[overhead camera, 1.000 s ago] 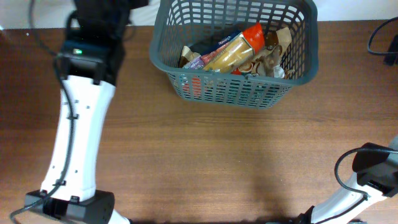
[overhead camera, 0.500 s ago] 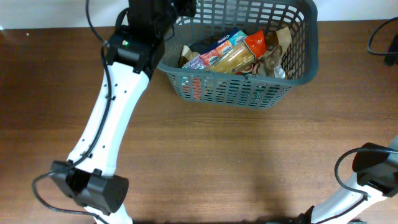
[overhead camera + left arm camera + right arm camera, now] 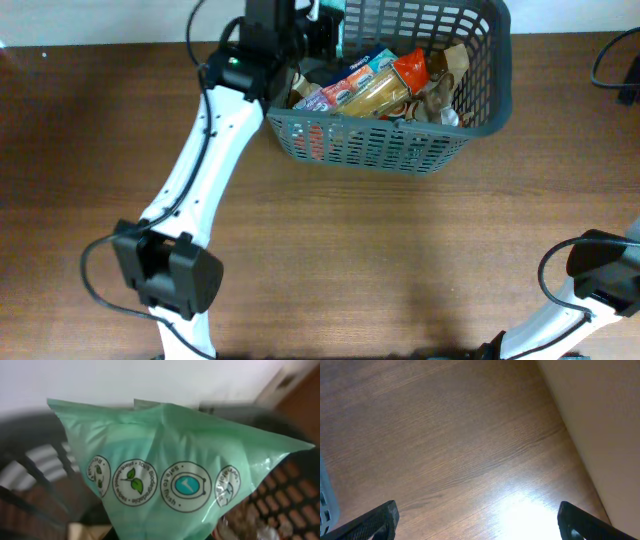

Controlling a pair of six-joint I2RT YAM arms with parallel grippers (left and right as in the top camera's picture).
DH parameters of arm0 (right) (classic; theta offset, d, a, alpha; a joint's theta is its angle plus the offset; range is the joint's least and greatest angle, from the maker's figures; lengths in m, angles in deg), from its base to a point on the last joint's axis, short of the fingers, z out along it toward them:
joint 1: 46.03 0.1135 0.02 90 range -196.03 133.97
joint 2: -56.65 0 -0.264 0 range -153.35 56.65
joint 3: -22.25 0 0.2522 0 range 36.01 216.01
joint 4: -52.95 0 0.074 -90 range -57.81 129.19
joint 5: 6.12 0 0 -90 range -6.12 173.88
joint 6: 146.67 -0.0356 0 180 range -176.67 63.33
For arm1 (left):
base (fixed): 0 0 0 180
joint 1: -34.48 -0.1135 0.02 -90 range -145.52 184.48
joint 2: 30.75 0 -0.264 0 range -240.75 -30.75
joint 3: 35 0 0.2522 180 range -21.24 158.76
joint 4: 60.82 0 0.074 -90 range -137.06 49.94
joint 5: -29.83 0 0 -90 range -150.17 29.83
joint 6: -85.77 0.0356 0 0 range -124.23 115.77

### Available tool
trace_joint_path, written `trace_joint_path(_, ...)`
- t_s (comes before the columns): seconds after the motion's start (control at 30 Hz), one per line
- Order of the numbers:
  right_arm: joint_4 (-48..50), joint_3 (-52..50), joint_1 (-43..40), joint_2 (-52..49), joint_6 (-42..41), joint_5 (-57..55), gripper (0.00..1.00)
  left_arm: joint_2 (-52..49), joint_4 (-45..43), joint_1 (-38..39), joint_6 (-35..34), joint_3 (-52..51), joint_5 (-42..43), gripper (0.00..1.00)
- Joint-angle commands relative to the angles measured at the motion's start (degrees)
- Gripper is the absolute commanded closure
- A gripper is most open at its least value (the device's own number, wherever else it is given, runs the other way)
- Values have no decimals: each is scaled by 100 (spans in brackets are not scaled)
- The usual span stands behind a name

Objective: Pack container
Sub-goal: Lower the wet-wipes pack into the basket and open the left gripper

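Note:
The mint green packet hangs by the container's back rim, so my left gripper will tip downward and shift slightly toward the spaghetti and tissue packets inside the container to release it.
The dark grey lattice container [image 3: 470, 115] stands at the back of the table, holding several packets, among them spaghetti and tissues. My left gripper [image 3: 318, 28] is over the container's back left corner, shut on a mint green packet [image 3: 330, 12] with round printed logos. That green packet [image 3: 170, 480] fills the left wrist view, with the container's wall [image 3: 30, 475] blurred behind it. My right gripper [image 3: 477, 520] is open and empty over bare table; only its arm base [image 3: 600, 270] shows at the lower right in the overhead view.
The wooden table [image 3: 400, 250] stretches in front of the container. A dark cable [image 3: 612, 60] lies at the far right edge. The table's edge and a pale wall [image 3: 600, 420] show in the right wrist view.
My left arm has swung right from the table's left side to the container's back left corner, carrying the green packet. The right arm has not moved.

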Motion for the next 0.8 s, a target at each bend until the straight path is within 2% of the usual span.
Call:
trace_joint_path(0.0, 13, 13, -22, 46, -33, -50, 1, -166, 101, 63, 96, 37, 164, 95)
trace_joint_path(0.1, 13, 13, -22, 46, -33, -50, 1, -197, 192, 63, 96, 37, 138, 89)
trace_joint_path(0.33, 15, 13, -22, 46, -33, -50, 1, -197, 723, 63, 247, 37, -533, 89)
trace_joint_path(0.47, 13, 13, -22, 46, -33, -50, 1, -201, 1025, 63, 251, 37, -590, 89)
trace_joint_path(0.5, 13, 13, -22, 46, -33, -50, 1, -201, 1058, 63, 264, 37, -590, 84)
trace_joint_path(0.6, 15, 13, -22, 46, -33, -50, 1, -201, 1084, 63, 267, 37, -592, 62)
trace_joint_path(0.67, 15, 13, -22, 46, -33, -50, 1, -201, 1082, 59, 267, 37, -592, 43)
trace_joint_path(0.77, 15, 13, -22, 46, -33, -50, 1, -201, 1051, 52, 269, 37, -595, 40)
